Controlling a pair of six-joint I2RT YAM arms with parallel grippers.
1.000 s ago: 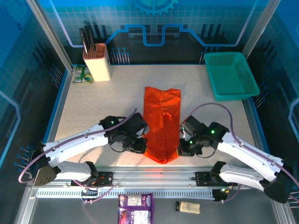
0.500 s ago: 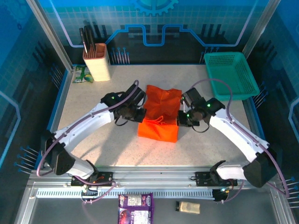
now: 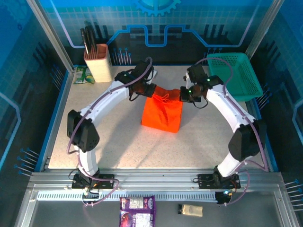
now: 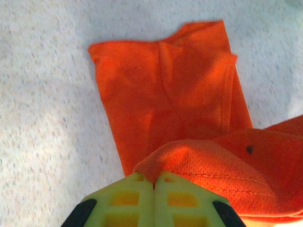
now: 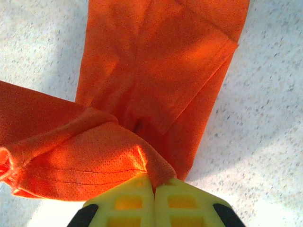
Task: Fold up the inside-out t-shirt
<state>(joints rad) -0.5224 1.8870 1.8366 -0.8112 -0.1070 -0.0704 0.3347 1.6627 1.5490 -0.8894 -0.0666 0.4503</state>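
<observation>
The t-shirt's pinched edge needs to go outward next in my left gripper, which should lower it at the far corner of the t-shirt's lower layer [image 4: 96,50] and let go, because that corner is outward and below.
The inside-out t-shirt [image 3: 162,113] is a bright orange folded strip lying mid-table. Its near end is lifted and carried back over the rest, held at the far end by both grippers. My left gripper [image 3: 149,91] is shut on the left corner of that lifted edge [image 4: 156,165]. My right gripper [image 3: 182,94] is shut on the right corner [image 5: 158,168]. In both wrist views the yellow fingers [image 4: 125,198] [image 5: 189,201] meet with orange cloth pinched between them, and the lower layer of the t-shirt [image 4: 165,94] [image 5: 156,61] lies flat on the table beneath.
A teal mesh basket [image 3: 234,75] stands at the back right, close to my right arm. A beige holder with dark utensils [image 3: 97,62] and a small green packet [image 3: 84,74] are at the back left. Speckled table surface [image 3: 109,137] lies open in front of the shirt.
Both grippers have carried the shirt's near edge from the front of the table toward the back, doubling the long strip over itself. Both arms now reach far across.
</observation>
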